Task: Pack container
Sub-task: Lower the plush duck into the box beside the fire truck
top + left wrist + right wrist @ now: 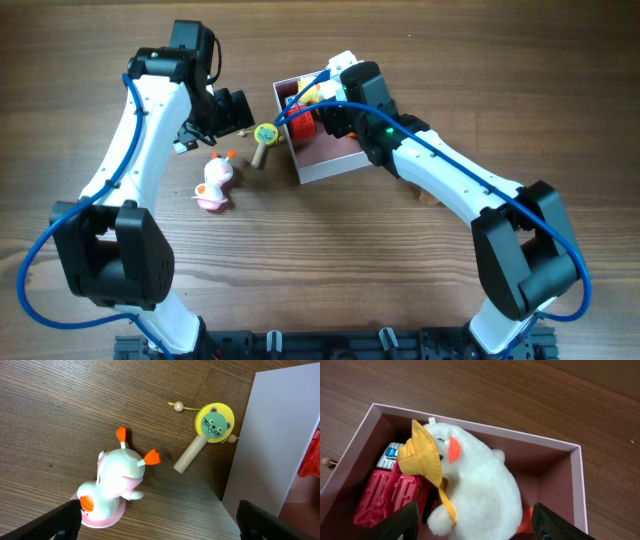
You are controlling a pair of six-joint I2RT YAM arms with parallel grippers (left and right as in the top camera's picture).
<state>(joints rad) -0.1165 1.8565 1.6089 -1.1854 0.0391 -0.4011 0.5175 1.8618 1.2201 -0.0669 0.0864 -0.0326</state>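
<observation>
The plush duck's round white body point(329, 91) point(482, 509) is still below my right gripper's open fingers, so my right gripper should move down onto it in the box next.
The container point(331, 168) is a square box with white walls and a pink inside, at the table's middle back. In it lie a white plush duck with a yellow hat point(480, 485) and a red plastic toy point(384, 494). My right gripper point(477, 527) is open above the box, its fingers on either side of the plush duck; it also shows in the overhead view point(322, 100). My left gripper point(160, 527) is open and empty above the table left of the box. Below it lie a pink and white duck toy point(117, 482) and a yellow cat rattle point(214, 422).
The box's white outer wall point(272, 435) stands close to the rattle's right. The duck toy point(215, 183) and the rattle point(264, 137) lie on the wooden table left of the box. A small brown piece point(428, 196) lies under the right arm.
</observation>
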